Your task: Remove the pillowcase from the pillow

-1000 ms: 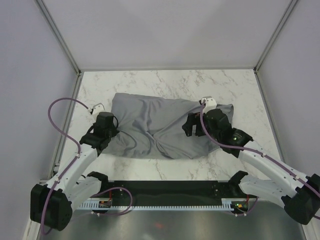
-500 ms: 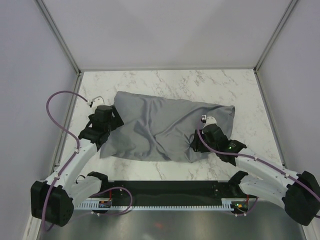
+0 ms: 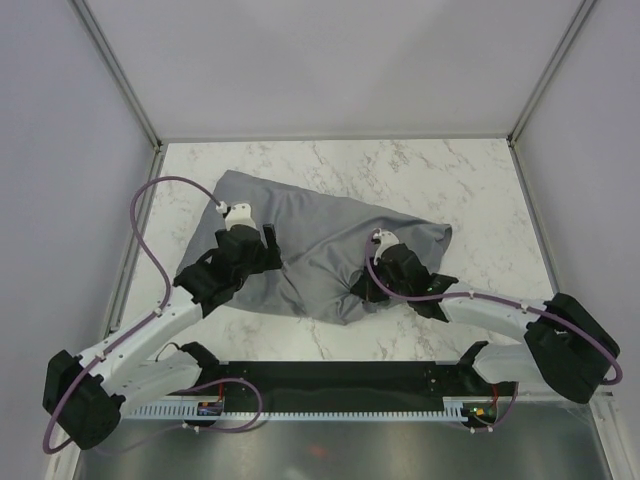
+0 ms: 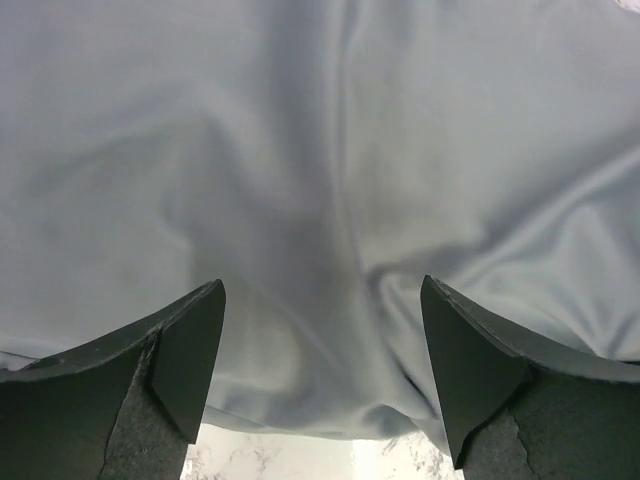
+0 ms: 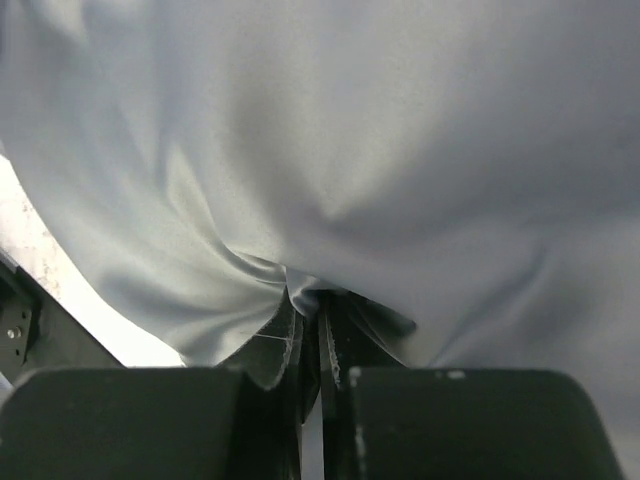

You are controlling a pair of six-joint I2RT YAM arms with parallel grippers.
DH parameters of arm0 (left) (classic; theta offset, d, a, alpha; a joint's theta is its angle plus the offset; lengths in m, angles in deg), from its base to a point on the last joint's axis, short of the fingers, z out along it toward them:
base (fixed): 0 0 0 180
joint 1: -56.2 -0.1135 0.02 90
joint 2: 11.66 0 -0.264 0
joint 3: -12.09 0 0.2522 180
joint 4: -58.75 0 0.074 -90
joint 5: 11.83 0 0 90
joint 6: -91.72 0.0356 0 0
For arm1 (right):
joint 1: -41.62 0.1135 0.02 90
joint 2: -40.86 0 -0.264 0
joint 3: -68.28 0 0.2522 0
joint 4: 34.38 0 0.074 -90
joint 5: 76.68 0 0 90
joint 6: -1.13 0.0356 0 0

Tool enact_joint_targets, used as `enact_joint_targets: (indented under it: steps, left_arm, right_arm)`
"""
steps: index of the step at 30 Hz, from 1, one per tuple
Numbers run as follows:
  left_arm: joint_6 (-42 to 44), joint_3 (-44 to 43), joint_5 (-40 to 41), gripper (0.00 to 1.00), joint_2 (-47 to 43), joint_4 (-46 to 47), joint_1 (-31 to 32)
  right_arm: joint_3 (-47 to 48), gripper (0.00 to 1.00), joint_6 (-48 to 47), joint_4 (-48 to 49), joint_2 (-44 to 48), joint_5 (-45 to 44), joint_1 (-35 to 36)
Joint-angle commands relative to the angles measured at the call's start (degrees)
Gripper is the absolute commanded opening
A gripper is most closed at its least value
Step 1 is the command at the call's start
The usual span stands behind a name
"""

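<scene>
The pillowcase's creased middle [image 3: 338, 245] has folds that can be pinched, so my left gripper should next go to the right in the top view and lower its open fingers onto it.
The grey pillowcase [image 3: 320, 235] lies creased and slanted on the marble table [image 3: 470, 180]. No pillow is inside it. My left gripper [image 3: 262, 250] hovers over the case's left part, jaws open wide, with only fabric [image 4: 320, 150] beneath them and nothing between the fingers [image 4: 190, 350]. My right gripper [image 3: 358, 288] is at the case's near edge and shut on a pinched fold of the pillowcase [image 5: 380, 150]. In the right wrist view the fabric bunches into the closed gripper [image 5: 320, 320].
Grey enclosure walls with metal corner posts [image 3: 125, 90] stand round the table. A black rail [image 3: 330, 385] runs along the near edge between the arm bases. Purple cables [image 3: 145, 215] loop above the left arm. Bare marble [image 4: 300, 462] shows just below the case's edge.
My left gripper has let go, opened and moved right onto the case. My right gripper came down to the near edge and closed on fabric. The case has turned and shifted.
</scene>
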Motion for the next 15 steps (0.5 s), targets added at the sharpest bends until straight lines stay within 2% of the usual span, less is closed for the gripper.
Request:
enact_joint_targets:
  steps: [1,3,6,7,9,10,13,15]
  left_arm:
    - [-1.6,-2.4,2.7,0.86,-0.8,2.2,3.4]
    - [-2.2,-3.2,3.0,0.86,0.0,2.7,5.9]
    - [-2.1,-4.9,3.7,0.87,2.5,4.1,9.9]
    - [-2.0,-5.4,3.9,0.87,3.5,4.6,10.9]
    - [-1.2,-7.1,5.6,0.87,6.9,5.9,14.4]
    - [-0.8,-7.8,7.0,0.87,8.4,6.1,15.9]
    - [1.3,-11.5,12.8,0.87,14.9,5.9,21.4]
    - [2.0,-14.1,14.8,0.87,18.1,6.1,24.2]
  right_arm:
    - [3.6,0.05,-0.3,3.1,-4.2,1.9,1.7]
    - [4.2,0.07,-0.3,3.1,-5.5,1.6,1.8]
    - [4.1,0.25,0.1,2.1,-4.6,1.3,2.3]
    - [3.9,0.4,0.2,1.5,-3.8,1.0,2.3]
    - [3.7,0.58,0.1,-1.4,-0.1,-1.1,2.4]
    - [3.5,0.72,-0.2,-2.8,1.4,-2.6,2.2]
    - [3.8,0.82,-1.3,-11.1,7.5,-11.5,2.2]
    - [4.1,0.84,-1.2,-17.0,12.9,-15.2,2.1]
